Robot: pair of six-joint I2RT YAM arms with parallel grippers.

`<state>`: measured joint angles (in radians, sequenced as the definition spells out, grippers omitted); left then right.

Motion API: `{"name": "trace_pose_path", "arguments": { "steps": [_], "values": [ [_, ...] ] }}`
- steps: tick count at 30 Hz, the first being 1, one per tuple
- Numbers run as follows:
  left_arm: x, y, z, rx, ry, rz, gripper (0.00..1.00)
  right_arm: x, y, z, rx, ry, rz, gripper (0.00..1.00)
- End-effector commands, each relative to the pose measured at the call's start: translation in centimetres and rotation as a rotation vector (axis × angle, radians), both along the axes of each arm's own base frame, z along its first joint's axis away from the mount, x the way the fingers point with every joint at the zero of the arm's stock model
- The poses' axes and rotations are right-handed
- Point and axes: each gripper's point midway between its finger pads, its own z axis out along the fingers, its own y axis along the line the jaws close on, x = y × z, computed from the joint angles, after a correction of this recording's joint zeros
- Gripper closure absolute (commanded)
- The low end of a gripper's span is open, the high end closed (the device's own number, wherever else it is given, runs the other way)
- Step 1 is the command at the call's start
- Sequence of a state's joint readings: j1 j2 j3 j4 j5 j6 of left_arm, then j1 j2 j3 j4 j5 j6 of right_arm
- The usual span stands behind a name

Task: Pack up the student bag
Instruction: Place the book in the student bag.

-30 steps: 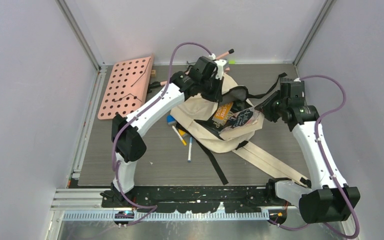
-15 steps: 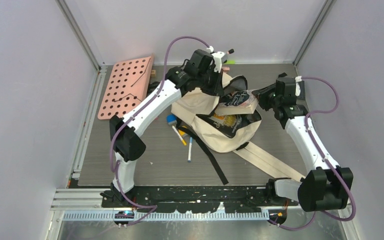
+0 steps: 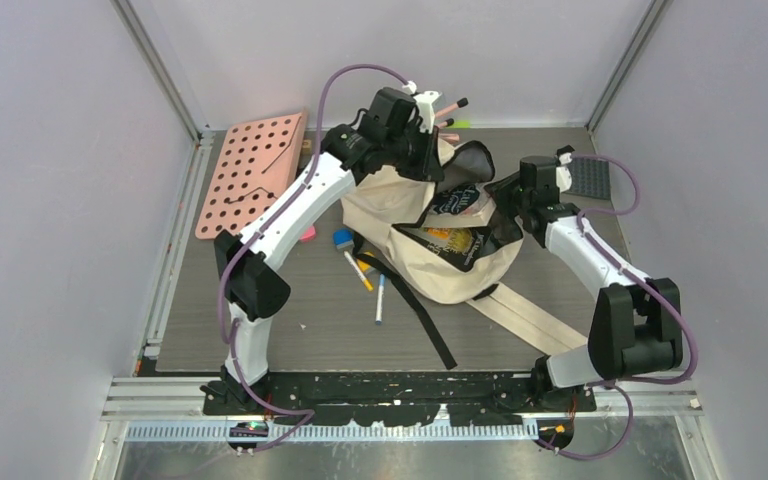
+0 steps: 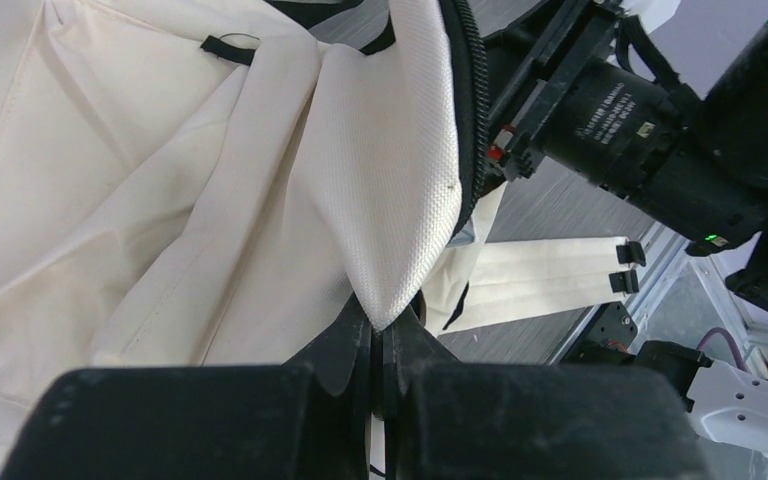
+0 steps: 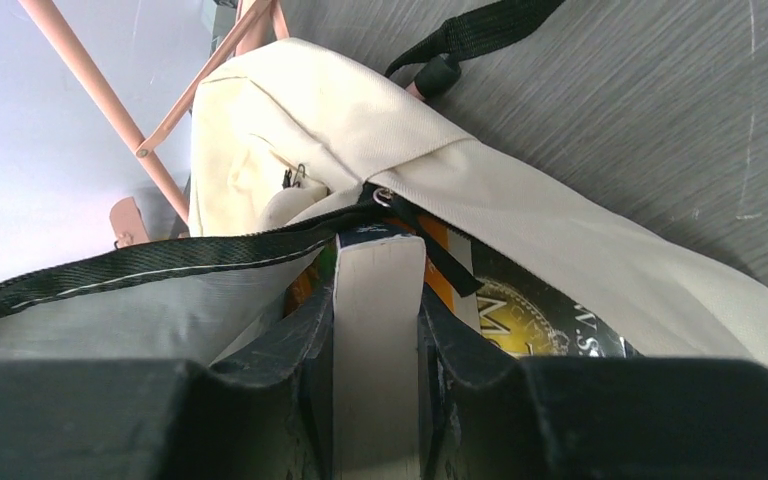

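Observation:
The protruding book goes deeper to the left in the top view next, pushed and released by my right gripper, since the bag's opening [image 3: 448, 197] [image 5: 312, 266] lies that way.
The student bag [image 3: 412, 258] lies in mid-table, cream cloth with its black-zippered mouth open toward the right. My left gripper [image 3: 428, 168] is shut on the bag's upper rim cloth [image 4: 400, 180] and holds it raised; the pinch shows at the fingertips of the gripper [image 4: 385, 325]. My right gripper [image 3: 501, 204] is shut on a black-covered book [image 3: 465, 203], gripped across its white page edge [image 5: 378, 290], with its front end inside the mouth under the zipper. A second book [image 5: 535, 312], black and orange with gold lettering, lies inside the bag [image 5: 290, 110].
A pink pegboard [image 3: 255, 170] lies at back left. Two pens [image 3: 358, 272] [image 3: 380, 298], a blue eraser [image 3: 342, 240] and a pink eraser [image 3: 307, 234] sit left of the bag. Cream straps [image 3: 530, 315] and a black strap [image 3: 432, 328] trail toward the near edge. Pink legs of a folding stand [image 3: 448, 107] are at the back.
My right gripper has carried the book leftward into the bag's mouth. My left gripper has pulled the rim up and toward the back left.

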<state>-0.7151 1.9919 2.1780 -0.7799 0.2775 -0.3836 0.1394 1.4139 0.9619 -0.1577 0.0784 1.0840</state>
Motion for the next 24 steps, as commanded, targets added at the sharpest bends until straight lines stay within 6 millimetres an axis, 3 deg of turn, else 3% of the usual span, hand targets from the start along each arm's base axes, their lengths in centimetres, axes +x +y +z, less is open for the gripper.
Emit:
{"name": "trace_pose_path", "arguments": {
  "steps": [1,7,12,17,24],
  "values": [
    [0.2,-1.1,6.7,-0.164,-0.109,-0.038,1.0,0.0,-0.3,-3.7,-0.165,0.109,0.008,0.99],
    [0.3,-0.8,6.5,-0.162,-0.101,-0.033,1.0,0.3,3.3,-7.8,-0.198,0.195,0.075,0.99],
    [0.0,-1.3,5.8,-0.177,-0.075,-0.058,1.0,1.4,6.1,-9.4,-0.179,0.197,0.096,0.97],
    [0.1,-1.3,5.3,-0.166,-0.081,-0.067,1.0,2.2,7.8,-10.7,-0.167,0.211,0.122,0.87],
    [0.0,-1.0,4.0,-0.139,-0.054,-0.063,1.0,1.9,7.4,-9.5,-0.219,0.181,0.155,0.56]
  ]
}}
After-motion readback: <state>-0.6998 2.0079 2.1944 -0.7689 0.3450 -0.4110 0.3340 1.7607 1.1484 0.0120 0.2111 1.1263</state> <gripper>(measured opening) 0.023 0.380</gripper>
